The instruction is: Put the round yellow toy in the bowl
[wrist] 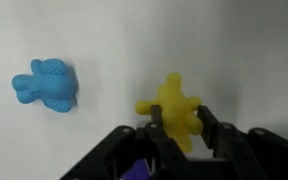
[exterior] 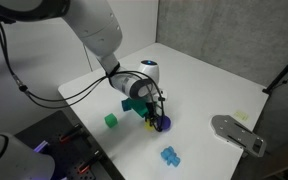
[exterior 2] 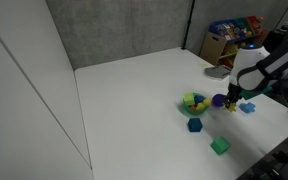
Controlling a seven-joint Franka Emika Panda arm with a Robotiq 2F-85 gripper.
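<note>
The green bowl [exterior 2: 195,104] is beyond the dark purple ball from my gripper. My gripper needs to rise next, swing past that ball and release the toy over the bowl.
The star-shaped yellow toy [wrist: 172,95] sits between my gripper's [wrist: 181,112] two black fingers in the wrist view, and both fingers press on its body over white table. In both exterior views the gripper [exterior: 152,117] [exterior 2: 231,103] is low over the table, next to the dark purple ball [exterior: 162,123] [exterior 2: 219,100]. The green bowl [exterior 2: 193,102] stands just beyond the ball, with something yellow-green showing inside it. It is partly hidden behind the gripper in an exterior view [exterior: 134,103]. A sliver of purple [wrist: 134,172] shows under the gripper.
A blue lumpy toy [wrist: 44,85] [exterior: 170,155] [exterior 2: 247,107] lies close by. A green cube [exterior: 111,120] [exterior 2: 220,146] and a blue cube [exterior 2: 195,125] sit near the bowl. A grey device [exterior: 239,132] lies at the table's edge.
</note>
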